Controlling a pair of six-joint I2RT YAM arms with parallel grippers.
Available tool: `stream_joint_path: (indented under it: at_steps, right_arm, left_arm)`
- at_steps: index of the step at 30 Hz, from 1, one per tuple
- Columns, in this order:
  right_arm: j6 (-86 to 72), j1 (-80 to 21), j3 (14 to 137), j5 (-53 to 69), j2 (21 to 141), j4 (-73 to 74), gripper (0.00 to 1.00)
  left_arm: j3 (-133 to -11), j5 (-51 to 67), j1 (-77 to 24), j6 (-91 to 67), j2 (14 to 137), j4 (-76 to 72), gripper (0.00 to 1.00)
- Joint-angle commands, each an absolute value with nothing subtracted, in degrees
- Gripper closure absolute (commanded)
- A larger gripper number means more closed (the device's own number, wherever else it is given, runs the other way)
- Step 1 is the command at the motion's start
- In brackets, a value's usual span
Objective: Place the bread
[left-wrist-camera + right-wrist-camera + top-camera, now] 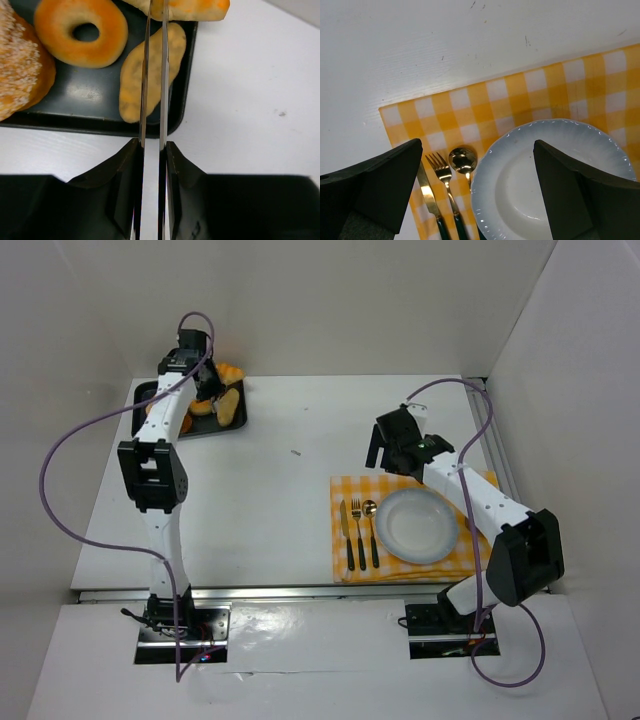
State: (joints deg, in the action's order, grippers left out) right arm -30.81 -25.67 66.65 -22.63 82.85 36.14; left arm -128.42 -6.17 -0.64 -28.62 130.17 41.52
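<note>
The left gripper brings the bread over the empty white plate point(418, 525) next and lets it go, as the plate lies back and to the gripper's right in the top view.
A dark tray point(75, 107) at the table's far left point(143, 398) holds several breads: a ring doughnut point(80, 31), a sugared bun point(20, 65) and a long flat bread point(131, 85); an orange-crusted piece point(195, 7) is held up in tongs. My left gripper point(152, 145) hovers over the tray's right end point(207, 390), shut on thin metal tongs point(163, 75). The tong blades lie close together above the long bread, and their tips hold the orange-crusted piece. My right gripper point(477, 145) is open and empty above the white plate point(520, 190), near its far-left rim point(385, 450).
The plate point(416, 525) sits on a yellow checked placemat point(345, 490) at the right, with a knife point(342, 530), fork point(356, 530) and spoon point(370, 525) to its left. White walls enclose the table on three sides.
</note>
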Motion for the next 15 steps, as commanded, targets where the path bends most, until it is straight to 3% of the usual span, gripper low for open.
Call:
stream_joint_path:
  at_steps: [1,8,15]
  right_arm:
    - [-30.94,-25.22,69.52,-23.03,80.68,35.51,0.01]
    - [-30.41,-25.22,72.07,-22.5,77.53,36.65,0.01]
    - [-27.69,-25.22,81.81,-25.58,73.31,41.65,0.01]
  left_arm:
    - [-128.33,-5.27,-1.49,-25.67,118.05,37.27,1.0]
    - [-123.05,-1.42,-3.16,-23.74,108.65,38.49,1.0]
    - [-98.59,-1.32,-14.13,-22.59,94.41,38.67,1.0]
